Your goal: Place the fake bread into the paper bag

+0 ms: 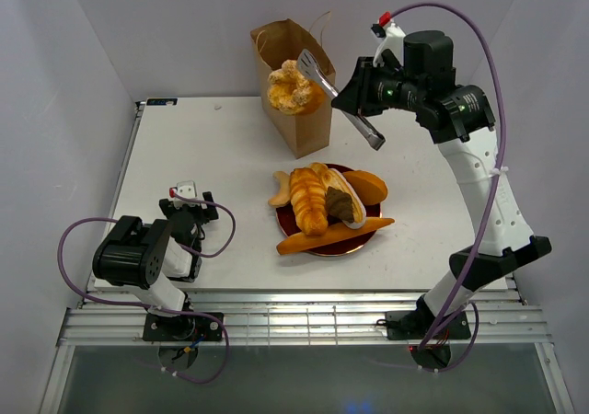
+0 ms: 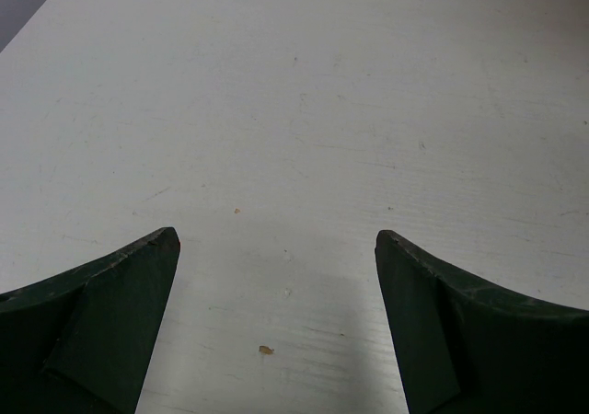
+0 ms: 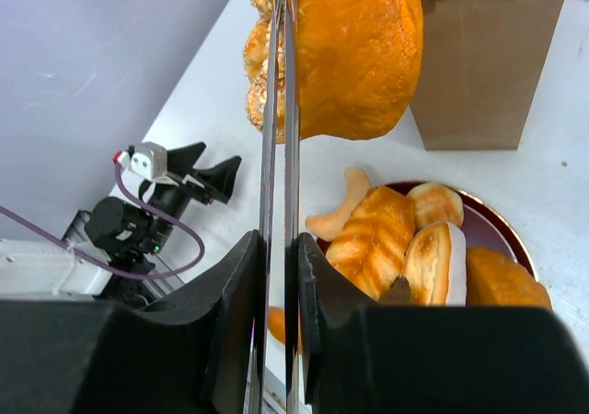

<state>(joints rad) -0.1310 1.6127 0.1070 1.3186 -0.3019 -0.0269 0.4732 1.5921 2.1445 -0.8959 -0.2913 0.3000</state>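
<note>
The bread hangs by the bag's near rim, so my right gripper should next carry it outward and to the left in the top view, over the bag's opening point(image 1: 289, 46).
My right gripper point(image 1: 354, 97) point(image 3: 281, 258) is shut on a pair of metal tongs point(image 1: 322, 75) point(image 3: 280, 110). The tongs pinch a golden, seeded piece of fake bread point(image 1: 293, 89) point(image 3: 354, 46) in the air at the open mouth of the brown paper bag point(image 1: 302, 124) point(image 3: 488, 64), which stands upright at the back of the table. Several more fake breads point(image 1: 322, 202) point(image 3: 377, 239), among them a long baguette point(image 1: 336, 233), lie on a dark red plate point(image 1: 287, 221) point(image 3: 515, 239) in front of the bag. My left gripper point(image 1: 189, 202) point(image 2: 276, 239) hovers open just above the table at the left, with nothing between its fingers.
The white table point(image 1: 202, 156) point(image 2: 304, 110) is boxed in by grey walls at the back and on both sides. A slatted metal rail point(image 1: 294, 322) runs along the near edge by the arm bases. A small croissant point(image 1: 280, 191) lies off the plate's left rim.
</note>
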